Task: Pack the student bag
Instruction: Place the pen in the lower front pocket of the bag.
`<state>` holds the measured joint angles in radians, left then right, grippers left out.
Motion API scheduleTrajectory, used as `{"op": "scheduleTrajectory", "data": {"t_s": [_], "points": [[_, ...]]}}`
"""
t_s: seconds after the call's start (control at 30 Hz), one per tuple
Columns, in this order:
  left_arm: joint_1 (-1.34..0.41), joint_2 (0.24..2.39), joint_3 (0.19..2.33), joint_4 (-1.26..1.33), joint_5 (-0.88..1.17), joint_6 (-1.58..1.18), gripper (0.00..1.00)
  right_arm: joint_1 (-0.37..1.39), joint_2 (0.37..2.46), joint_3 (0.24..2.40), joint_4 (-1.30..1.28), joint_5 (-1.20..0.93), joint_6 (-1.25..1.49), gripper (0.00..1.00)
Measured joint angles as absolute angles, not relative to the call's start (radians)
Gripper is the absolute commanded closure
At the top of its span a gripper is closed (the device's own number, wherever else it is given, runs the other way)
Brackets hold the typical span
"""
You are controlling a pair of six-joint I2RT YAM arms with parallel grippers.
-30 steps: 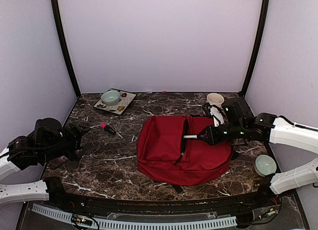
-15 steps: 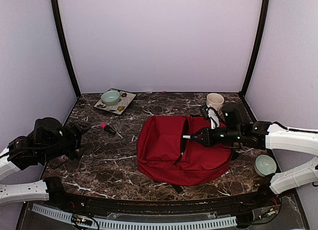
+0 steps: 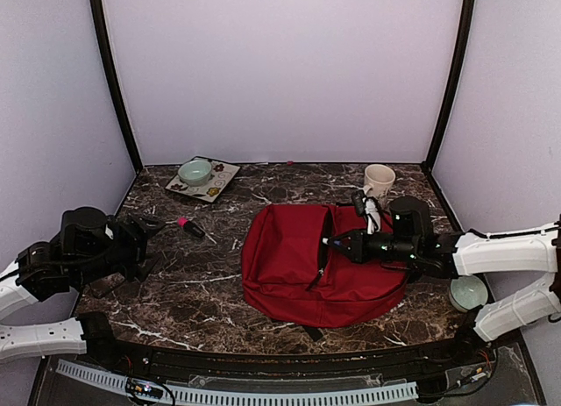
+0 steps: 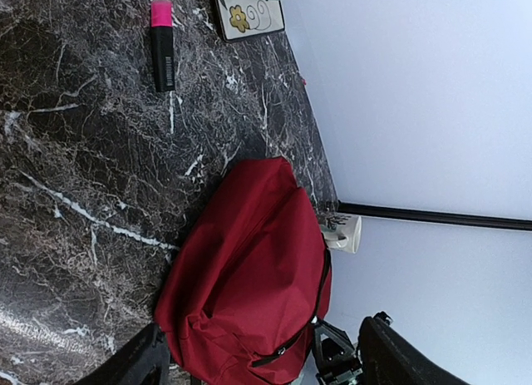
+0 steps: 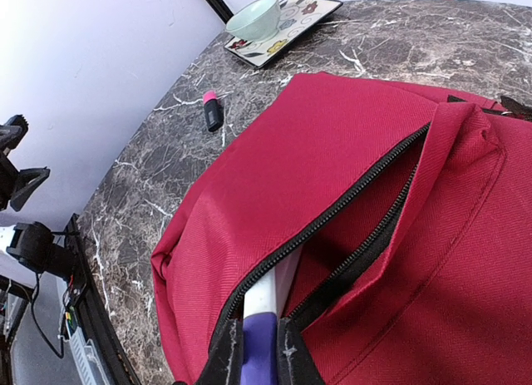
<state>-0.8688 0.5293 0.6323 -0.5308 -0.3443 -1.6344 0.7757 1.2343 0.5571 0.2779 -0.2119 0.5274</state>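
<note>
The right gripper pushes to the left in the top view next, where the bag's zipper opening (image 3: 325, 237) (image 5: 307, 274) lies, and releases the pen, because the pen's purple end still sticks out.
The red student bag (image 3: 289, 266) lies flat in the middle of the table, its main zipper partly open. It also shows in the left wrist view (image 4: 258, 269) and the right wrist view (image 5: 274, 177). My right gripper (image 3: 337, 243) is shut on a white and purple pen (image 5: 270, 306). In the right wrist view the gripper (image 5: 259, 352) is at the zipper mouth and the pen's white tip is inside the opening. My left gripper (image 3: 145, 239) hovers open and empty at the table's left side, well away from the bag.
A black marker with a pink cap (image 3: 191, 227) lies left of the bag. A patterned plate (image 3: 215, 187) with a green bowl (image 3: 195, 171) stands at the back left. A cream mug (image 3: 379, 176) stands behind the bag. A pale green bowl (image 3: 467, 290) stands at the right edge.
My right gripper has moved left and down with the pen, and its tip has gone into the bag's zipper opening. The left arm has barely shifted.
</note>
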Motion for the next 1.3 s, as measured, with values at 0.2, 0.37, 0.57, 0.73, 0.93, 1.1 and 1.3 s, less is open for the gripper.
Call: {"op": "scheduleTrajectory", "data": {"t_s": [0.2, 0.37, 0.57, 0.73, 0.93, 1.1, 1.3], "points": [[-0.869, 0.574, 0.635, -0.513, -0.316, -1.607, 0.20, 0.776, 1.286, 0.536, 0.375, -0.205, 0.546, 1.00], [-0.869, 0.611, 0.643, -0.502, -0.303, -1.591, 0.21, 0.776, 1.352, 0.537, 0.451, -0.213, 0.550, 1.00], [-0.869, 0.640, 0.656, -0.479, -0.291, -1.580, 0.21, 0.776, 1.430, 0.560, 0.503, -0.234, 0.545, 0.95], [-0.869, 0.681, 0.676, -0.464, -0.281, -1.571, 0.22, 0.776, 1.462, 0.585, 0.516, -0.265, 0.535, 0.72], [-0.869, 0.703, 0.701, -0.461, -0.275, -1.562, 0.22, 0.776, 1.446, 0.630, 0.434, -0.279, 0.500, 0.56], [-0.869, 0.715, 0.704, -0.460, -0.269, -1.556, 0.22, 0.773, 1.367, 0.709, 0.218, -0.231, 0.459, 0.43], [-0.869, 0.739, 0.706, -0.465, -0.266, -1.547, 0.22, 0.769, 1.208, 0.742, -0.015, -0.145, 0.404, 0.33]]}}
